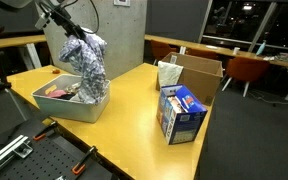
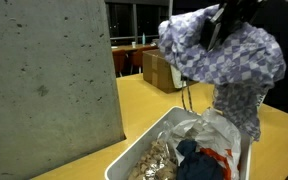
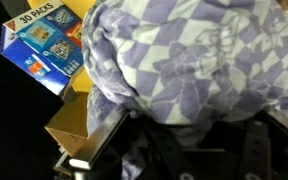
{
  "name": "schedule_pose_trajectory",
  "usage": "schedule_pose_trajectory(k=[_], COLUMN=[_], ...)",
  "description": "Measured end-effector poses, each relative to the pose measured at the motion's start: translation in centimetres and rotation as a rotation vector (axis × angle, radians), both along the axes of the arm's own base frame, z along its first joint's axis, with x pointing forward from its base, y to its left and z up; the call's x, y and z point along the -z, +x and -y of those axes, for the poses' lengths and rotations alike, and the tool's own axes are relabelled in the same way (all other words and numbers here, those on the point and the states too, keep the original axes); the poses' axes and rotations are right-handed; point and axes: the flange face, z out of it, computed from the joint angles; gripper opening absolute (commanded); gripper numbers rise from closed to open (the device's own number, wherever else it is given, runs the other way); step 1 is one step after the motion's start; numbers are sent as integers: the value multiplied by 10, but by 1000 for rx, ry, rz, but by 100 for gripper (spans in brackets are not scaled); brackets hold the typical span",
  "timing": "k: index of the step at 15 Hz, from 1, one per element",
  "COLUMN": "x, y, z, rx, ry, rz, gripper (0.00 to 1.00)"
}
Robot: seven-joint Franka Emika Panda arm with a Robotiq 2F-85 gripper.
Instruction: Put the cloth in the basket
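Observation:
I should next bring my gripper down toward the clothes inside the basket's open top [image 1: 70, 92] below and let go of the cloth, because the cloth still hangs mostly above the basket's rim.
A purple-and-white checked cloth [image 1: 87, 62] hangs from my gripper [image 1: 72, 30] above the grey basket [image 1: 87, 108] on the yellow table. In an exterior view the cloth [image 2: 224, 60] drapes down over the basket's [image 2: 134, 152] far end, its lower edge at the rim. In the wrist view the cloth [image 3: 194, 60] fills most of the frame and bunches between my jaws [image 3: 180, 130]. The basket holds other clothes, among them red and dark pieces [image 2: 199, 160]. My gripper is shut on the cloth.
A blue snack box [image 1: 180, 113] stands on the table [image 1: 134, 120] beside an open cardboard box [image 1: 196, 75]; the blue box also shows in the wrist view [image 3: 46, 45]. A grey concrete pillar [image 2: 44, 80] stands close to the basket. Chairs and tables fill the background.

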Motion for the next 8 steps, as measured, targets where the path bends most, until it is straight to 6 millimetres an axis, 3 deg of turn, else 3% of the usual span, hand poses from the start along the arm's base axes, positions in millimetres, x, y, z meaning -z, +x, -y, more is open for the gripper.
schedule_pose_trajectory(k=[3,5,8], x=[50,89,143], y=[15,36,68], z=[-45,-49,-40], rx=[-88,-123,-168], ry=[-24,-39,-55], rz=[-65,-116,-188], gripper=[0,0,0])
